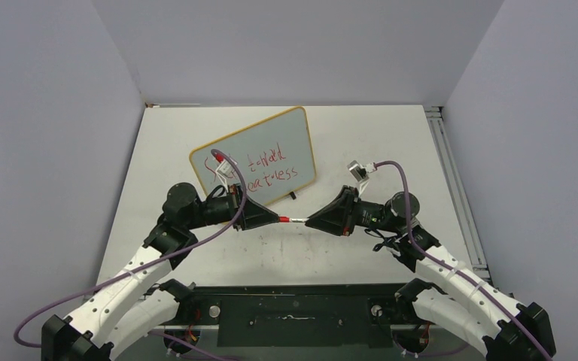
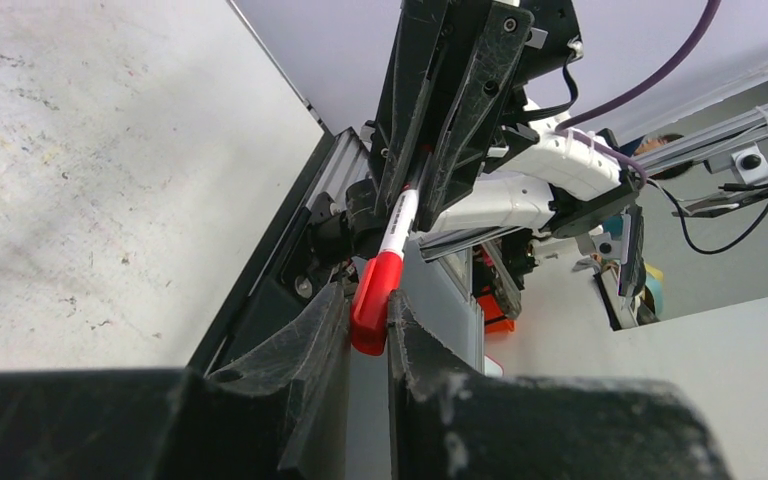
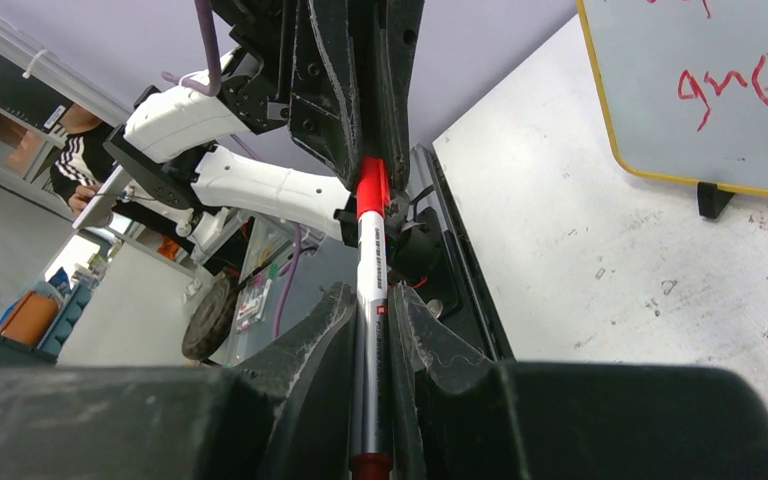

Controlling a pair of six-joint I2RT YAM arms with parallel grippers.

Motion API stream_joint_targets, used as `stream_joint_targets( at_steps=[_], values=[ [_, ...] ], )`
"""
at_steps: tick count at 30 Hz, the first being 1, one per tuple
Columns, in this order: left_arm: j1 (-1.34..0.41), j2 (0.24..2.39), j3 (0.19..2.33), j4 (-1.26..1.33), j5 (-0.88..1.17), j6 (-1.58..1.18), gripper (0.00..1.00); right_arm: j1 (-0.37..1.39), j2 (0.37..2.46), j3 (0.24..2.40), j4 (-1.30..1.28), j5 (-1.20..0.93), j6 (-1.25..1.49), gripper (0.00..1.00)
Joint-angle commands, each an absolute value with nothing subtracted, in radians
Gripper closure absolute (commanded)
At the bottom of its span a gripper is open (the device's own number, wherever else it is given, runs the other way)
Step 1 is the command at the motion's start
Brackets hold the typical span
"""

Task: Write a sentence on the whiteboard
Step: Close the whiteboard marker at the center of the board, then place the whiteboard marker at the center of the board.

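Note:
The sentence [image 1: 272, 169] is written and the marker is capped, so the robot's right gripper should first move away from the left gripper to turn down to the table.
The whiteboard [image 1: 290, 128], yellow-framed, stands tilted at the table's middle. Red script, the sentence [image 1: 272, 169], fills two lines on it. In the right wrist view a corner of the whiteboard [image 3: 660, 100] shows with part of the sentence [image 3: 750, 85]. In front of the board my two grippers meet tip to tip, with a marker [image 1: 295, 219] level between them. My left gripper [image 1: 280, 218] is shut on the marker's red cap [image 2: 373, 300]. My right gripper [image 1: 307, 221] is shut on the silver-white marker barrel [image 3: 371, 290], its fingers pressing both sides.
A black base rail [image 1: 293, 308] runs along the table's near edge between the arms. Purple cables [image 1: 399, 177] loop off both wrists. One black foot of the board [image 3: 712, 198] rests on the scuffed white table [image 3: 610, 260]. A metal rail [image 1: 444, 150] lines the right edge.

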State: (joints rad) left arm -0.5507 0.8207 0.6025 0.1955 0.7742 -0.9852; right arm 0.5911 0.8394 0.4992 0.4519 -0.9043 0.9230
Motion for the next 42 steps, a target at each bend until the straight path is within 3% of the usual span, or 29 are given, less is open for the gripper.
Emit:
stream_joint_targets(
  at_steps=[1, 17, 21, 23, 26, 29, 33, 39, 42],
  values=[
    [-0.563, 0.806, 0.603, 0.318, 0.825, -1.023, 1.0, 0.618, 0.841, 0.504, 0.61, -0.854, 0.898, 0.95],
    [-0.632, 0.809, 0.597, 0.363, 0.803, -1.003, 1.0, 0.725, 0.911, 0.547, 0.654, -0.826, 0.867, 0.95],
    [-0.604, 0.804, 0.644, 0.173, 0.768, -0.869, 0.98, 0.722, 0.882, 0.564, 0.501, -0.758, 0.797, 0.95],
    [-0.565, 0.796, 0.688, 0.054, 0.741, -0.759, 0.81, 0.713, 0.848, 0.572, 0.391, -0.702, 0.748, 0.95],
    [-0.495, 0.787, 0.761, -0.117, 0.693, -0.62, 0.48, 0.681, 0.783, 0.576, 0.203, -0.579, 0.7, 0.95],
    [-0.427, 0.771, 0.823, -0.231, 0.621, -0.515, 0.29, 0.632, 0.76, 0.585, -0.002, -0.427, 0.659, 0.95],
    [-0.384, 0.737, 0.869, -0.319, 0.482, -0.387, 0.17, 0.625, 0.788, 0.548, -0.147, -0.264, 0.635, 0.94],
    [-0.343, 0.654, 0.869, -0.401, 0.123, -0.325, 0.03, 0.619, 0.877, 0.487, -0.143, -0.166, 0.624, 0.93],
    [-0.316, 0.607, 0.845, -0.396, 0.025, -0.299, 0.04, 0.608, 0.927, 0.461, -0.135, -0.128, 0.619, 0.89]
  ],
)
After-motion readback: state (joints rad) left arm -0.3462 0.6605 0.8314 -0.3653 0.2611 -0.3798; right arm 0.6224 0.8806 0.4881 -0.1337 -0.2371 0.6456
